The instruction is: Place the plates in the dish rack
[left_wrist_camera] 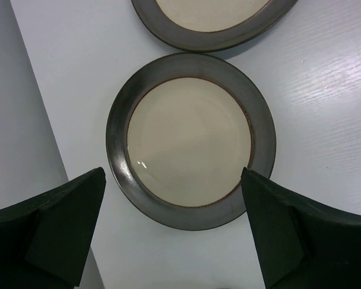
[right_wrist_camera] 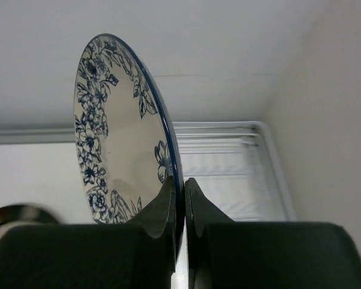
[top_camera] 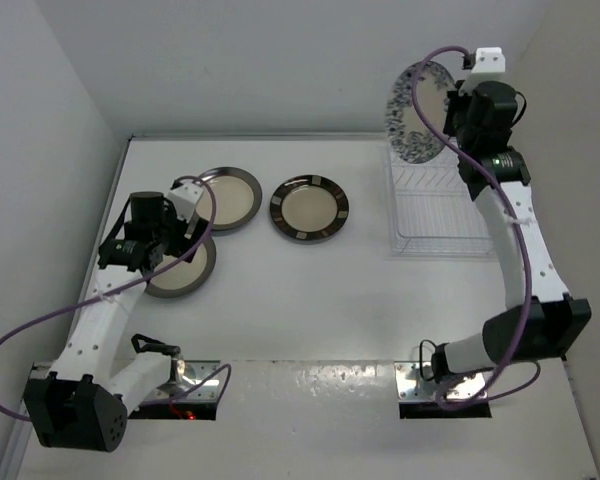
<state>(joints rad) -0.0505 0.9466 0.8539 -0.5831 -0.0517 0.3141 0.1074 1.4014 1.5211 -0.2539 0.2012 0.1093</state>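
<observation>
The blue floral plate needs to go down edge-first next into the rack's far corner by the wall [right_wrist_camera: 243, 152], as I turn my right gripper and lower it to let go of the plate there, because that spot is empty.
My right gripper [right_wrist_camera: 182, 183] is shut on the lower rim of a white plate with a blue floral pattern [right_wrist_camera: 117, 126]. It holds that plate [top_camera: 418, 110] on edge, up in the air over the far end of the white wire dish rack [top_camera: 440, 210]. My left gripper [left_wrist_camera: 173, 174] hangs open above a cream plate with a dark metallic rim [left_wrist_camera: 189, 141] and touches nothing. A second dark-rimmed plate [top_camera: 225, 198] lies just beyond it. A cream plate with a brown patch-marked rim [top_camera: 309, 208] lies flat mid-table.
The rack [right_wrist_camera: 228, 162] sits against the right wall, and no plates show in it. White walls close in the table on the left, far and right sides. The arm bases [top_camera: 180, 385] stand at the near edge.
</observation>
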